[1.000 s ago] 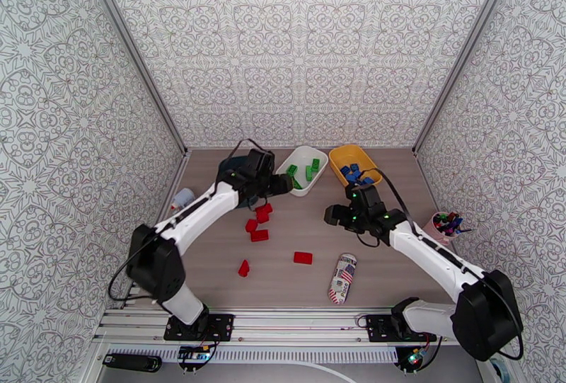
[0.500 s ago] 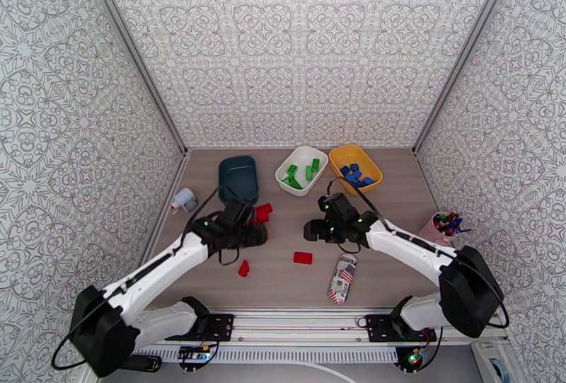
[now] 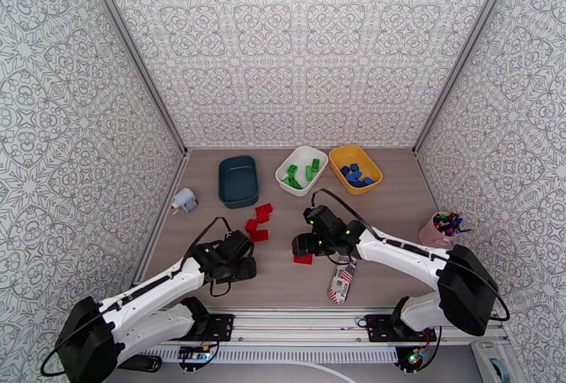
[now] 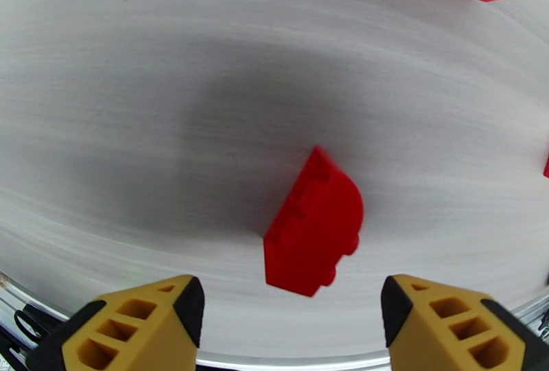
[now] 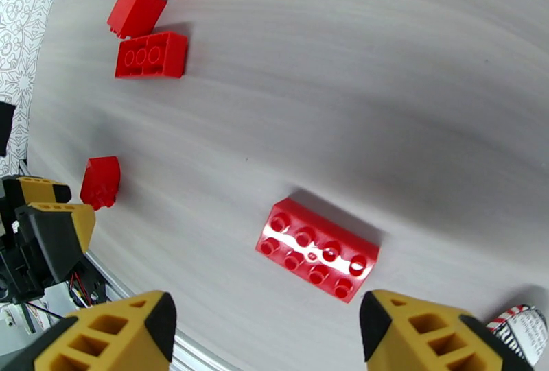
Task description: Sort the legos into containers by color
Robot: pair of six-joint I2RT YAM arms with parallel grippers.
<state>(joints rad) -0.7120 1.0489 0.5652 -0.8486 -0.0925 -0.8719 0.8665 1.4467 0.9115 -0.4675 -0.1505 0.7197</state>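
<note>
I need to move my left gripper down over the small red lego first and then close on it to get it.
My left gripper (image 3: 243, 267) hovers open over a small red lego (image 4: 314, 225), which lies on the table between its yellow fingers (image 4: 137, 324). My right gripper (image 3: 302, 247) is open above a red eight-stud lego (image 5: 317, 249), also seen in the top view (image 3: 303, 259). Four more red legos (image 3: 259, 224) lie together in front of the dark teal bin (image 3: 238, 180). Green legos sit in the white bin (image 3: 302, 170) and blue ones in the yellow bin (image 3: 355, 168).
A printed can (image 3: 342, 278) lies just right of my right gripper. A pink cup of markers (image 3: 443, 227) stands at the right wall. A small white object (image 3: 184, 200) sits at the left. The metal rail (image 3: 297, 324) runs along the near edge.
Both arms have drawn back from the bins toward the near edge. The left gripper went from the white bin to the small red lego, the right to the eight-stud one.
</note>
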